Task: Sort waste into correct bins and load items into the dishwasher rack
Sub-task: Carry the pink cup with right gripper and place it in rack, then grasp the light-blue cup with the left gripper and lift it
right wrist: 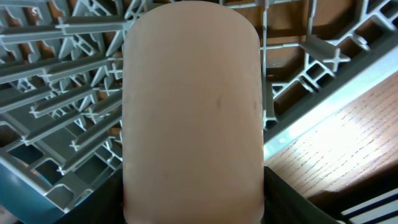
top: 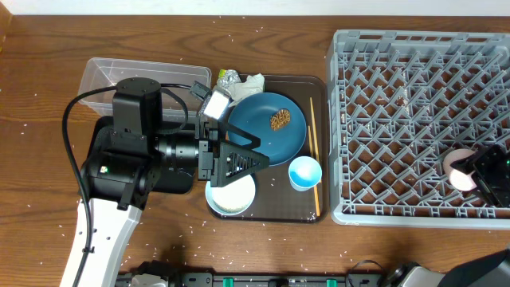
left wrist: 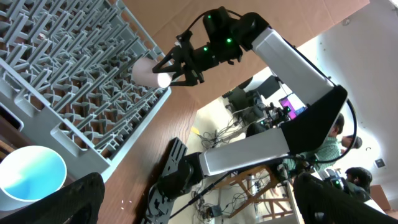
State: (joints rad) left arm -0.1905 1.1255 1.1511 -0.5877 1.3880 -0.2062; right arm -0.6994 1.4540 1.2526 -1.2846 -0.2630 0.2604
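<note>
I need to tilt my left gripper down and lower it from the dark-blue plate's edge to get onto the light-blue cup's plate-side rim (top: 295,163) (left wrist: 5,164), because the light-blue cup's opening faces up.
My right gripper (top: 472,171) is shut on the small pink cup (top: 460,172) and holds it over the front right part of the grey dishwasher rack (top: 398,96). In the right wrist view the cup (right wrist: 193,106) fills the frame, with the rack (right wrist: 56,68) below it. My left gripper (top: 256,153) is open and empty, over the near edge of the dark-blue plate (top: 267,135), which carries a brown food lump (top: 280,119). The white bowl (top: 231,196), the light-blue cup (top: 304,172) and the chopsticks (top: 313,159) lie on the tray. The carrot is out of view.
The dark brown tray (top: 319,88) holds crumpled white paper (top: 253,82) and a yellow-green wrapper (top: 229,78) at its back edge. The clear tub (top: 103,76) stands at the back left. The left arm hides most of the black tub (top: 174,182).
</note>
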